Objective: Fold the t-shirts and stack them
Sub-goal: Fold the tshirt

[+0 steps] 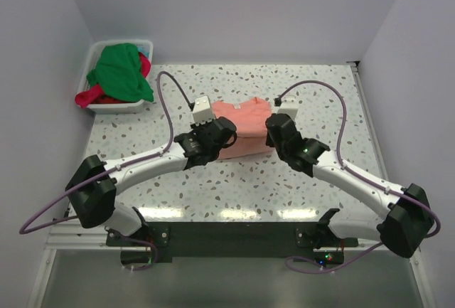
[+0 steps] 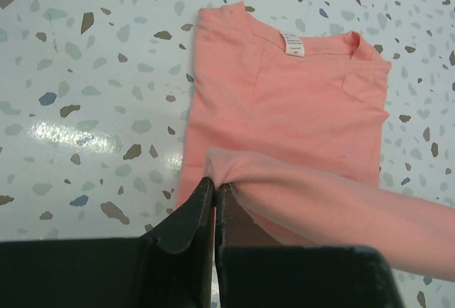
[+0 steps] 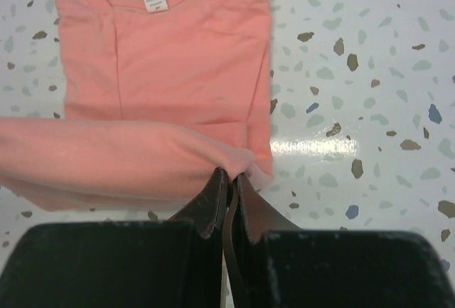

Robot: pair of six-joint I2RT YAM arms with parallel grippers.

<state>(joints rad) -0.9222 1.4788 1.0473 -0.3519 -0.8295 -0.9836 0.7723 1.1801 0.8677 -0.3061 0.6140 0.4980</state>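
Note:
My left gripper will next carry the hem's corner outward and down to release it on the shirt's tub-side shoulder (image 1: pixel 217 104) (image 2: pixel 222 22), which lies uncovered outward and below.
A salmon-pink t-shirt (image 1: pixel 243 129) lies partly folded in the middle of the table, collar and white label (image 2: pixel 293 45) at its far end. My left gripper (image 2: pixel 214 182) is shut on the near left corner of its hem, lifted off the table. My right gripper (image 3: pixel 232 174) is shut on the near right corner of the same hem (image 3: pixel 128 158). The raised hem stretches between the two grippers above the rest of the pink t-shirt (image 3: pixel 170 52). A bright green t-shirt (image 1: pixel 121 72) and a red-magenta t-shirt (image 1: pixel 91 97) lie bunched in the tub.
A white plastic tub (image 1: pixel 110 107) stands at the table's far left corner. Speckled tabletop (image 1: pixel 213 194) shows on all sides of the pink shirt. Purple cables (image 1: pixel 170 102) loop over both arms. Walls close in the left, back and right.

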